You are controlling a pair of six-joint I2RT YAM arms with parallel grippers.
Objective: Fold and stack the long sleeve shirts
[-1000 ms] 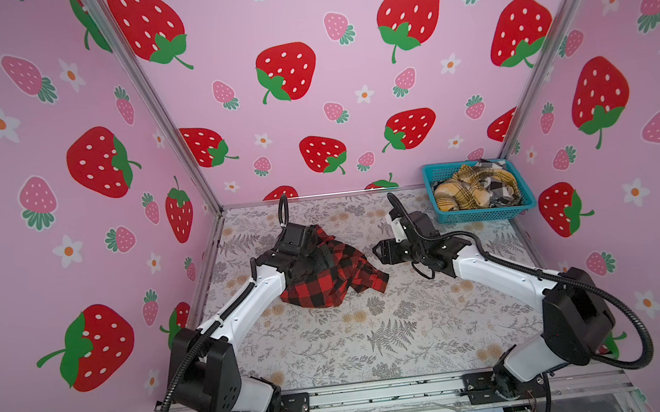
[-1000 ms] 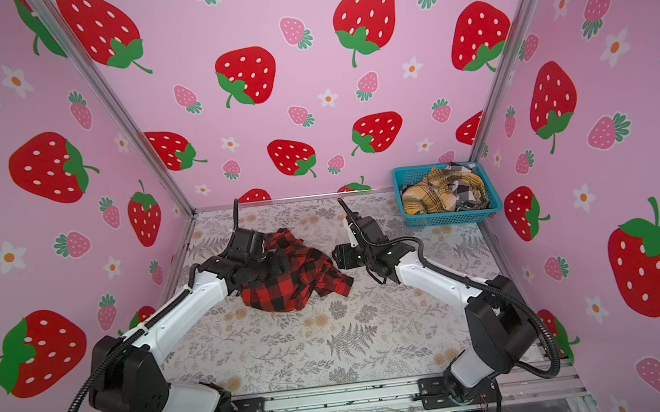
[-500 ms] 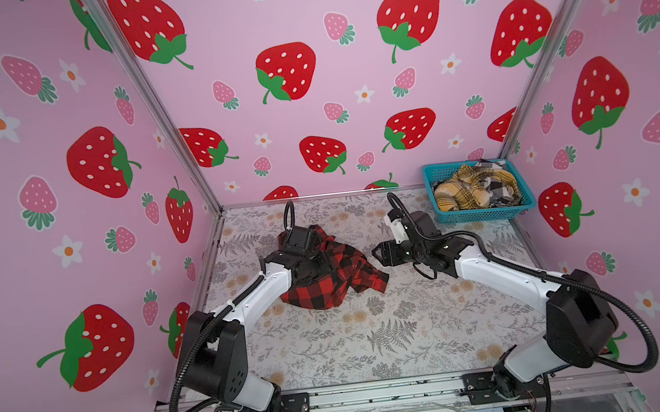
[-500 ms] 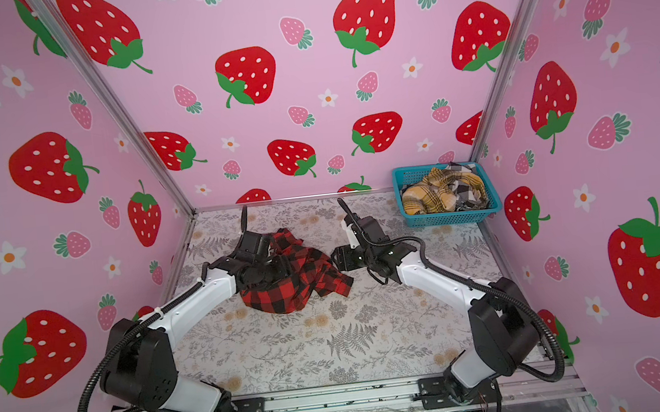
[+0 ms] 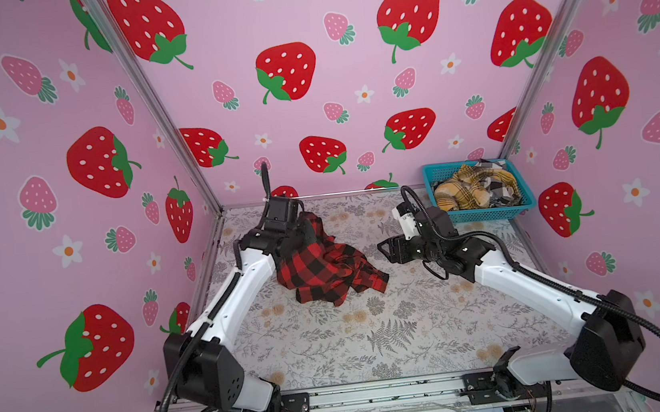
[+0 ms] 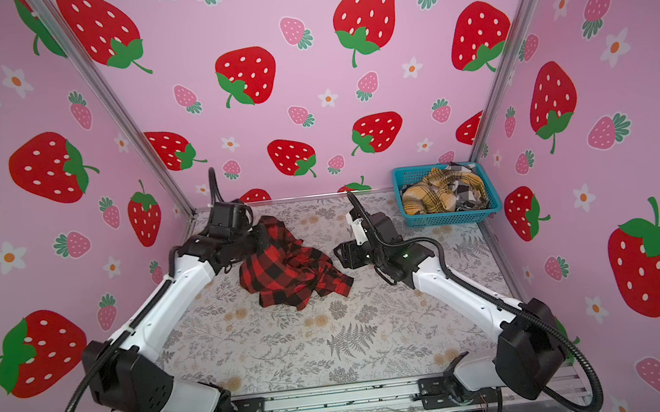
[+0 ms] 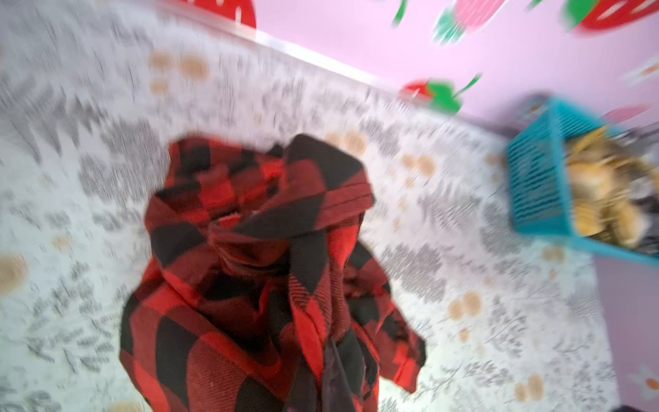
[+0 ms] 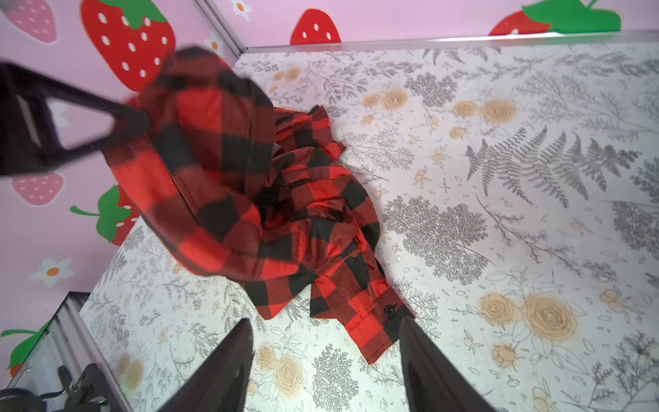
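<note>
The shirt is crumpled, so my left gripper will next lift the far edge of the shirt (image 5: 326, 270) high. Then it will lower the edge toward the tabletop near the back wall (image 5: 237, 225) and let go.
A crumpled red-and-black checked long sleeve shirt (image 5: 326, 270) (image 6: 285, 274) lies at the back left of the table. My left gripper (image 5: 302, 235) (image 6: 258, 239) is shut on the shirt's far edge and holds that part raised. In the right wrist view its closed tips (image 8: 132, 121) pinch the lifted cloth (image 8: 221, 171). In the left wrist view the shirt (image 7: 231, 321) is bunched up and runs off the lower edge. My right gripper (image 5: 383, 249) (image 6: 338, 256) (image 8: 325, 321) is open and empty, just right of the shirt, with a buttoned cuff (image 8: 378, 314) lying near its fingers.
A teal basket (image 5: 483, 211) (image 6: 446, 216) (image 7: 535, 185) stands in the back right corner with yellow plaid (image 5: 465, 193) and black-and-white plaid garments inside. The floral table cover (image 5: 375, 336) stretches to the front rail. Pink strawberry walls close in three sides.
My left gripper has closed on the shirt's far edge and pulled it up and slightly back. The right arm has moved up a little too.
</note>
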